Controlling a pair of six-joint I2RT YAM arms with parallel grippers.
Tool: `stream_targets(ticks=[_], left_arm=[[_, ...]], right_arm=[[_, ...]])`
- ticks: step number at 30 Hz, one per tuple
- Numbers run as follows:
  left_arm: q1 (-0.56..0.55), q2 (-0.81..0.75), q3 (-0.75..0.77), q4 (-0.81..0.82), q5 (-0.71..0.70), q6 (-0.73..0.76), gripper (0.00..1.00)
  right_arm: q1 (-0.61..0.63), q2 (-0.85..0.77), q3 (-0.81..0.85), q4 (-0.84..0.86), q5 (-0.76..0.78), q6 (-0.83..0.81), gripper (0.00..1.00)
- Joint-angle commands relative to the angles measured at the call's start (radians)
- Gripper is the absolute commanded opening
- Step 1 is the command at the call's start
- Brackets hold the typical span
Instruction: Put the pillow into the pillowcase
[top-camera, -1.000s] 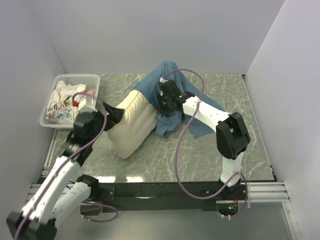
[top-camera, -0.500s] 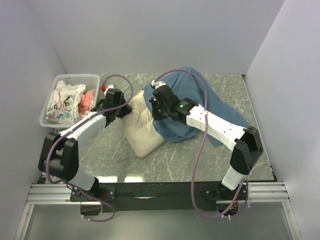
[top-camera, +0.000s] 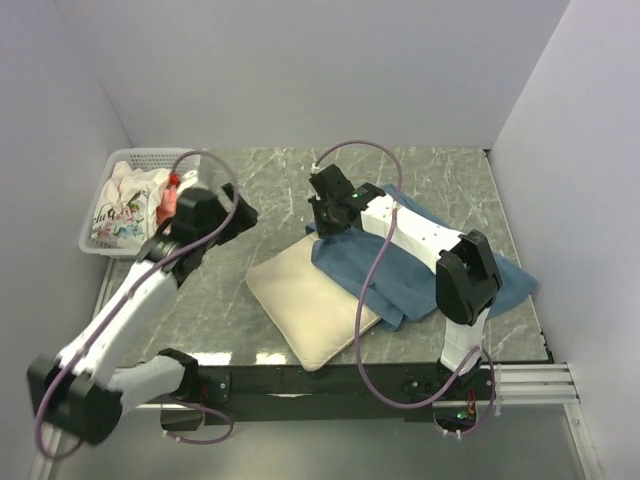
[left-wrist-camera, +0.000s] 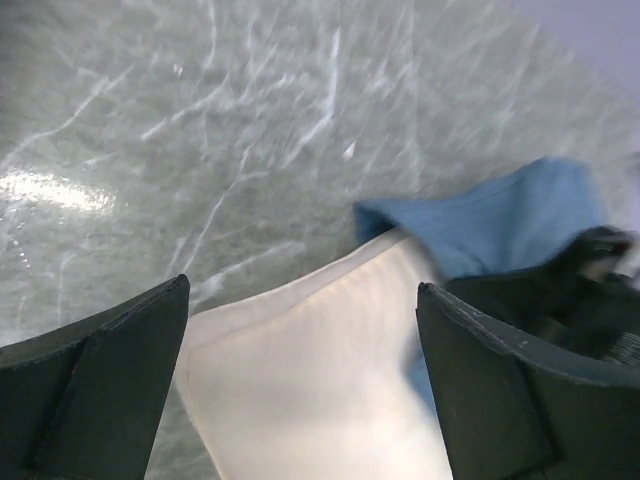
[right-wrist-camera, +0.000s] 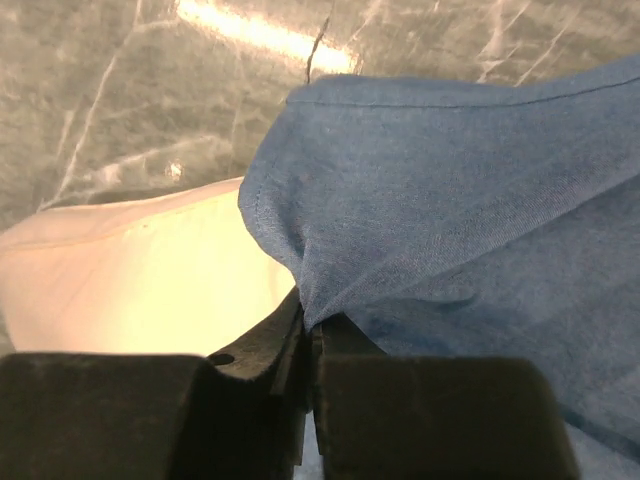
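I should next move my left gripper back and down onto the pillow's edge opposite the pillowcase and close on a fold there, as that edge is uncovered.
The cream pillow (top-camera: 305, 300) lies flat on the marble table, one corner over the near edge. The dusty-blue pillowcase (top-camera: 420, 270) lies to its right, its left edge lapping the pillow's far right side. My right gripper (top-camera: 322, 222) is shut on a fold of the pillowcase (right-wrist-camera: 430, 200) at its far left corner, the pillow (right-wrist-camera: 140, 270) just beside the fingers. My left gripper (top-camera: 243, 214) is open and empty, raised left of the pillow; its wrist view shows the pillow (left-wrist-camera: 300, 380) and the pillowcase corner (left-wrist-camera: 490, 220) between its fingers.
A white basket (top-camera: 172, 160) holding white printed cloth and pink fabric (top-camera: 125, 205) stands at the far left. Grey walls close in the table on three sides. The right arm's purple cable (top-camera: 362, 300) hangs across the pillowcase and pillow.
The pillow dropped from a bunched heap to lie flat and nearer the front edge. My left gripper let go of it. The pillowcase spread out to the right.
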Motion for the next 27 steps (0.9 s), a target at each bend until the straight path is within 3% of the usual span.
stream_targets(ticks=[1,5,9,12,13,16,19,21,24,25,27], left_arm=[[-0.008,-0.185,-0.227,-0.056,0.025,-0.156,0.99],[-0.131,-0.363,-0.464,0.048,0.099,-0.331,0.99],[-0.290,-0.418,-0.622,0.215,0.143,-0.432,0.99],[-0.405,-0.397,-0.685,0.275,0.101,-0.512,0.99],[-0.450,-0.392,-0.705,0.301,0.088,-0.535,0.99],[-0.481,-0.345,-0.792,0.489,0.090,-0.607,1.00],[-0.482,-0.255,-0.821,0.704,0.050,-0.606,0.99],[-0.479,-0.169,-0.803,0.757,0.026,-0.595,0.99],[-0.450,-0.113,-0.719,0.719,-0.033,-0.540,0.54],[-0.400,-0.116,-0.705,0.703,-0.034,-0.529,0.21],[-0.325,-0.164,-0.685,0.669,0.011,-0.505,0.01]], right_arm=[[-0.004,-0.067,0.041,0.036,-0.015,-0.009,0.13],[-0.003,-0.102,0.043,0.045,-0.019,0.008,0.22],[-0.003,-0.139,0.037,0.044,0.011,0.017,0.24],[0.002,-0.174,0.020,0.032,0.023,0.020,0.34],[0.004,-0.187,0.014,0.032,0.042,0.020,0.45],[0.016,-0.245,-0.012,0.024,0.086,0.017,0.64],[0.049,-0.325,-0.060,0.016,0.154,0.027,0.74],[0.066,-0.407,-0.136,0.016,0.215,0.051,0.76],[0.099,-0.546,-0.302,0.052,0.250,0.079,0.77],[0.105,-0.584,-0.346,0.056,0.260,0.086,0.77],[0.120,-0.689,-0.484,0.082,0.242,0.106,0.77]])
